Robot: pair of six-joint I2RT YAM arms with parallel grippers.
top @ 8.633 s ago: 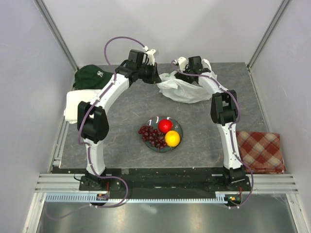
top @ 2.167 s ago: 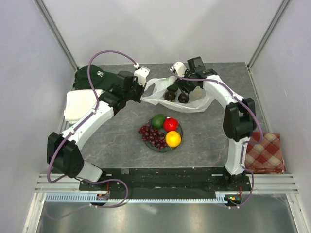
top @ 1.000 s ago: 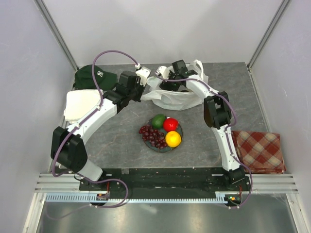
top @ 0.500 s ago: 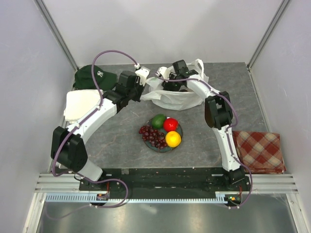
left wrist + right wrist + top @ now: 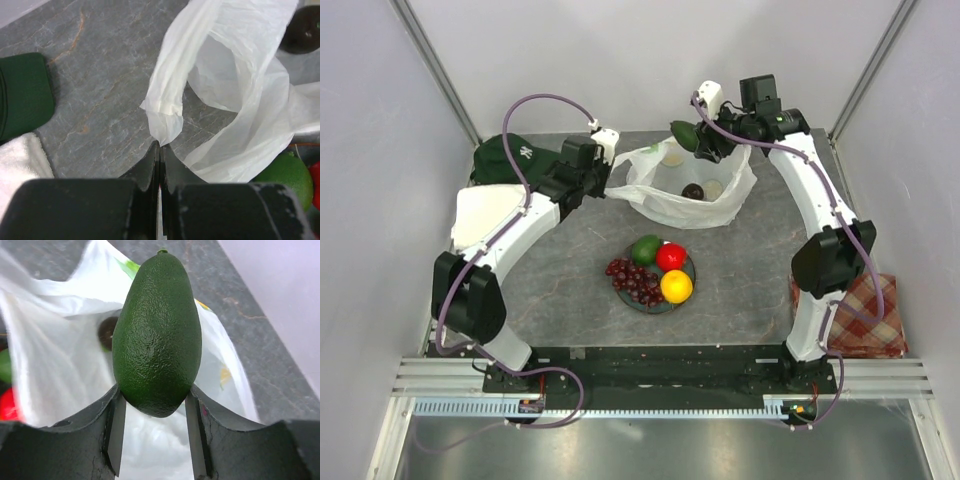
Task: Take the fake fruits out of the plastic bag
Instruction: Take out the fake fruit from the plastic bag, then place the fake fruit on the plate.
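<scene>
The avocado goes back from the bag in my right gripper next and down between grape bunch and red apple, since the plate gathers the fruits.
The white plastic bag lies open at the back of the table. My left gripper is shut on its left handle loop. My right gripper is shut on a dark green avocado and holds it above the bag's mouth; the avocado fills the right wrist view. A dark purple-brown fruit lies inside the bag. The teal-grey plate holds the grape bunch, a green fruit, the red apple and the yellow-orange fruit.
A dark green cap and a white towel lie at the back left, close to my left arm. A red checked cloth lies at the right edge. Grey walls close in the back and sides.
My right gripper has come up out of the bag with the green avocado and swung up and to the right. The bag now gapes open. My left gripper still holds the handle.
</scene>
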